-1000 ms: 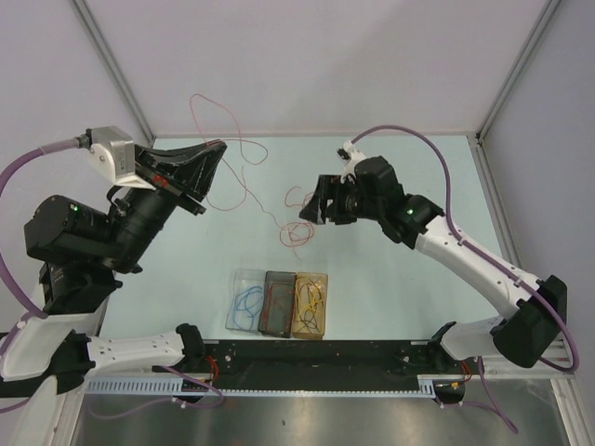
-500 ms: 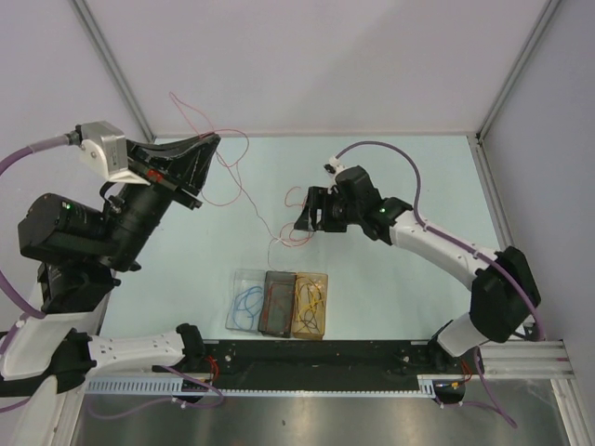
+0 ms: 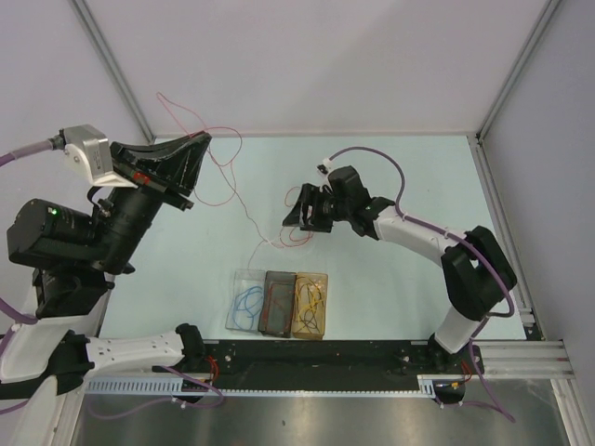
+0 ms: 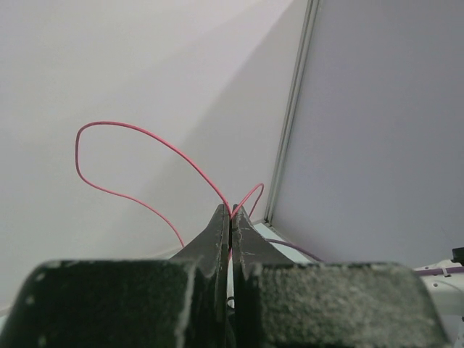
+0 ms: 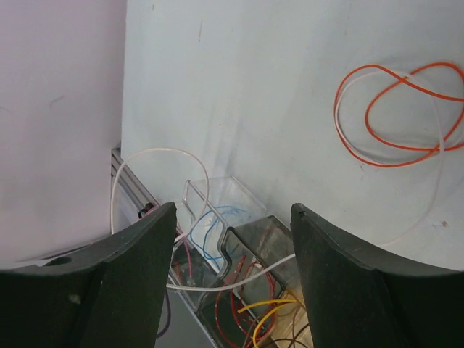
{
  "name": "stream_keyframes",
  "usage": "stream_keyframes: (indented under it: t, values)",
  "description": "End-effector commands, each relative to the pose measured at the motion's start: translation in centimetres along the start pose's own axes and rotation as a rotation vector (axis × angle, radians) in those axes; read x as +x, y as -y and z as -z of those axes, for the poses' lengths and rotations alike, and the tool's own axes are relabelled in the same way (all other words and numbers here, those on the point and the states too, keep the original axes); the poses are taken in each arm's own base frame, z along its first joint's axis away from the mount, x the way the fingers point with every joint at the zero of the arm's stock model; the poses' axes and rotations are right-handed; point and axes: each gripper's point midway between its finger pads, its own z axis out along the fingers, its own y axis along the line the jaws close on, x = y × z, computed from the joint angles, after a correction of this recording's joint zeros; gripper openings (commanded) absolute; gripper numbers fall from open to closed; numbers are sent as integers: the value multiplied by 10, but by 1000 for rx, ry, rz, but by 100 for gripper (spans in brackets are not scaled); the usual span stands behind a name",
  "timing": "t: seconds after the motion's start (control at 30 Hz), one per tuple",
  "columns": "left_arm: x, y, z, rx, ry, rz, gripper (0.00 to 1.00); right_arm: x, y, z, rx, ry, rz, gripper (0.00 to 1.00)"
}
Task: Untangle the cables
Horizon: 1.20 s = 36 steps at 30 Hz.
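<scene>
The pale cable already crosses between my right gripper's open fingers. I will move that gripper left in the top view and back onto the pale cable [image 3: 268,242] [image 5: 238,285] next.
My left gripper [image 3: 204,141] is raised at the back left and shut on a thin red cable [image 3: 244,206]. The cable loops above the jaws and runs down to a small tangle of orange and pale loops [image 3: 296,234] on the table. In the left wrist view the jaws [image 4: 230,214] pinch the red cable [image 4: 130,130] at their tips. My right gripper [image 3: 296,216] is open and empty just above the tangle. In the right wrist view, between its fingers [image 5: 233,210], a pale cable [image 5: 239,279] crosses the bins, and an orange loop [image 5: 406,109] lies on the table.
Three small bins stand in a row near the front: a clear one [image 3: 246,299] with a blue cable, a dark one [image 3: 279,303] with a red cable, an amber one [image 3: 311,305] with yellow and brown cables. White walls close the back and sides.
My left gripper has moved left with the red cable, drawing it longer and straighter. My right gripper has moved left, over the tangle.
</scene>
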Motion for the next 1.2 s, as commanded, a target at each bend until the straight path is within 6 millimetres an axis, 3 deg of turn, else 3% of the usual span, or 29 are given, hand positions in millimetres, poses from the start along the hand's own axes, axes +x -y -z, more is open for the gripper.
stream_keyframes:
  t: [0.0,0.27,0.37,0.4,0.5,0.57,0.73,0.83,0.87,0.93,0.97,1.1,1.17]
  values:
    - [0,1,-1,5,14,-16,0,-6,-24,-11,-121,8,-19,68]
    - [0,0,-2,-2,17,-23,0,18,-35,-20,-136,-52,-28,57]
    - [0,0,-2,-2,17,-27,0,27,-35,-20,-124,-76,-28,44]
    - [0,0,-2,-2,19,-25,0,29,-34,-20,-119,-81,-28,32]
    - [1,0,-3,-3,17,-30,0,31,-33,-19,-110,-89,-35,9]
    - [3,1,-5,-3,13,-32,0,31,-34,-18,-112,-87,-34,0]
    - [-3,-1,-4,-10,22,-31,0,25,-33,-15,-116,-76,-25,0]
    - [-7,-5,-1,-22,14,-40,0,2,4,-1,-33,-49,-32,0]
    - [-12,-8,2,-25,19,-45,0,-17,39,10,70,-6,-61,0]
    - [-19,-12,5,-37,29,-48,0,-36,85,33,231,54,-46,0]
    - [-22,-14,6,-43,35,-52,0,-59,119,51,332,130,-72,0]
    - [-32,-19,9,-55,54,-65,0,-80,195,104,527,212,-167,0]
    - [-37,-20,9,-61,63,-69,0,-78,219,121,576,226,-215,0]
